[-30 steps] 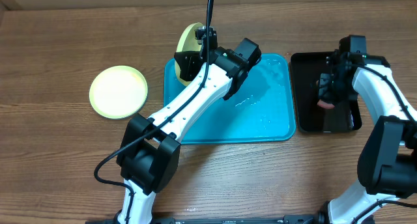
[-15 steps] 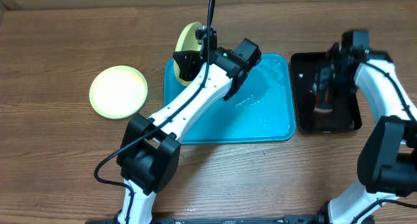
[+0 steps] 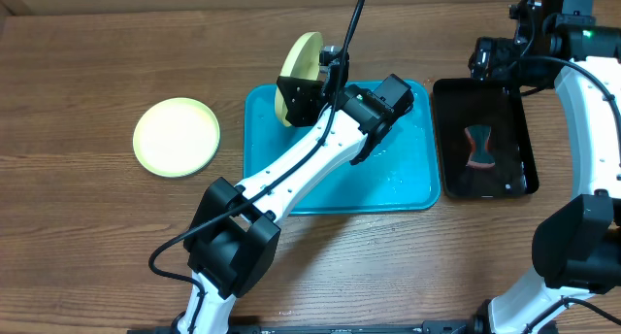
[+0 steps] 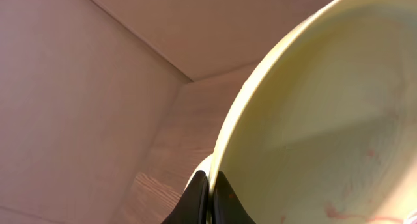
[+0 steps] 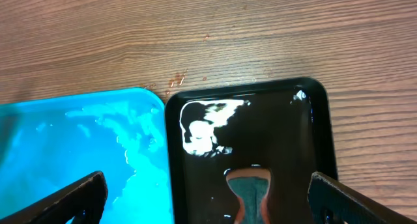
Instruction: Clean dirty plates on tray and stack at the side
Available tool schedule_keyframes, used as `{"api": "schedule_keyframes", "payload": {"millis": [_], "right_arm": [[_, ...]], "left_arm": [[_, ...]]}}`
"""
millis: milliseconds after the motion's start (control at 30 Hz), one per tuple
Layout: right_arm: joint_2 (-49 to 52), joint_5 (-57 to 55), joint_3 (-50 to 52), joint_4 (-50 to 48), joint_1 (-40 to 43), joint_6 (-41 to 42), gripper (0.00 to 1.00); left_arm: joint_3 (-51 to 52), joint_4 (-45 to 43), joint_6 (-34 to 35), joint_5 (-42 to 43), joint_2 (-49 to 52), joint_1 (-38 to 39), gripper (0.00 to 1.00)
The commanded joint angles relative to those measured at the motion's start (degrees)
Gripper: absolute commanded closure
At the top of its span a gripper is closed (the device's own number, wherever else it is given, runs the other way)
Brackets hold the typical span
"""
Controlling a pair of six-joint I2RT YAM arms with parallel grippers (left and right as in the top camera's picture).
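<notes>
The plate needs to go to the left in the overhead view next with my left gripper, then level down onto the flat plate to start the stack.
My left gripper [image 3: 293, 99] is shut on the rim of a yellow-green plate [image 3: 301, 54] and holds it on edge above the far left corner of the turquoise tray [image 3: 398, 174]. In the left wrist view the plate [image 4: 326, 100] fills the right side, faint red smears low on its face, its rim pinched between the fingers [image 4: 210, 199]. A second yellow-green plate [image 3: 176, 136] lies flat on the table to the left. My right gripper [image 3: 493, 57] hangs open over the far end of the black tray; nothing is between its fingers [image 5: 212, 196].
The narrow black tray [image 3: 448, 101] stands right of the turquoise tray and holds a sponge [image 3: 478, 148], also seen under the right wrist as the sponge [image 5: 251, 191]. Water films the turquoise tray [image 5: 71, 139]. Droplets lie on the wood beyond both trays.
My right gripper opened, let go of the sponge in the black tray and drew back toward the far edge. The left arm shifted slightly right with the plate.
</notes>
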State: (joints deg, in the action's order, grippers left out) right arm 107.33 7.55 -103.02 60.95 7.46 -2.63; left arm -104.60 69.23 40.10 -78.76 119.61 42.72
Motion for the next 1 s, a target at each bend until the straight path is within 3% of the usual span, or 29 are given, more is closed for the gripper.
{"api": "schedule_keyframes", "payload": {"millis": [0, 167, 333, 500, 767, 967], "right_arm": [[-0.8, 1.2, -1.6, -0.3, 0.3, 1.2, 0.0], [-0.8, 1.2, -1.6, -0.9, 0.3, 2.5, 0.0], [-0.8, 1.8, -1.6, -0.9, 0.3, 2.6, 0.0], [-0.8, 2.1, -1.6, -1.7, 0.3, 2.6, 0.0], [-0.8, 4.8, -1.6, -3.0, 0.3, 2.6, 0.0], [-0.8, 4.7, -1.6, -3.0, 0.3, 2.4, 0.0]], "left_arm": [[-1.7, -0.1, 0.2, -6.1, -1.5, -0.2, 0.96], [-1.7, 0.0, 0.2, -4.1, -1.6, -0.4, 0.96], [-1.7, 3.8, 0.2, 18.3, -1.7, -4.3, 0.96], [-1.7, 8.1, 0.2, 37.9, -4.6, -15.8, 0.95], [-1.7, 3.4, -11.5, 63.6, -12.8, -38.2, 0.96], [0.8, 2.7, -14.7, 74.6, -11.6, -55.1, 0.96]]}}
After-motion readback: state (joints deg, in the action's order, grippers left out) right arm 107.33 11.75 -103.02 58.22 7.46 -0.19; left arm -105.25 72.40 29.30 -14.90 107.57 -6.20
